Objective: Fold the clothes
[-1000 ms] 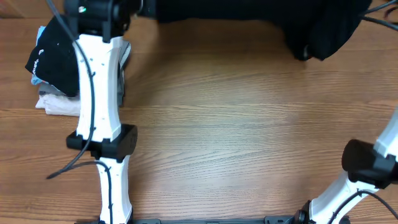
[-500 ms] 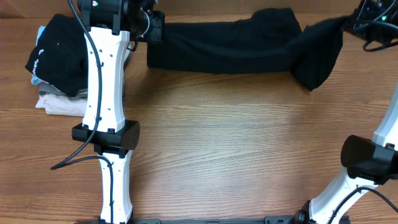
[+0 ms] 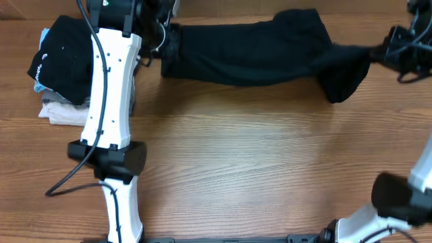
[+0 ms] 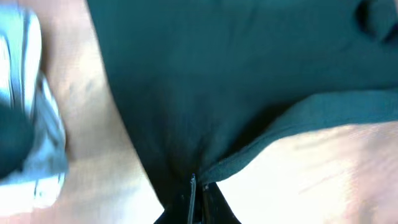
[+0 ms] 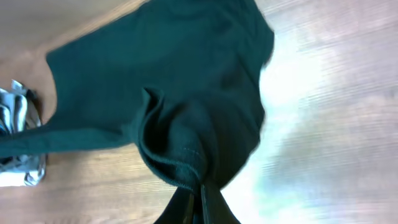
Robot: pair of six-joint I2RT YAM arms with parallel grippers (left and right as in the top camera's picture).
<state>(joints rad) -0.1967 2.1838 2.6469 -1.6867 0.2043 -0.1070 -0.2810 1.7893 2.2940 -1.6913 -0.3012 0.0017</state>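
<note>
The robot will next lower the raised cloth in its right gripper to the left in the overhead view and let it go, since the drooping fold (image 3: pixel 341 79) (image 5: pixel 234 138) hangs below the gripper there.
A black garment (image 3: pixel 260 54) hangs stretched between my two grippers across the far side of the table, its right end drooping in a fold. My left gripper (image 3: pixel 167 42) is shut on its left end; the cloth fills the left wrist view (image 4: pixel 236 93) and bunches at the jaws (image 4: pixel 198 193). My right gripper (image 3: pixel 386 52) is shut on the right end; in the right wrist view the garment (image 5: pixel 186 106) gathers into the jaws (image 5: pixel 194 193).
A pile of folded clothes (image 3: pixel 61 67), black on top of white and light blue, sits at the far left of the wooden table (image 3: pixel 270 155). The left arm (image 3: pixel 108 101) stands beside the pile.
The garment has come toward the near side and lower, from the top edge of view into plain sight. Both grippers moved with it, keeping it stretched.
</note>
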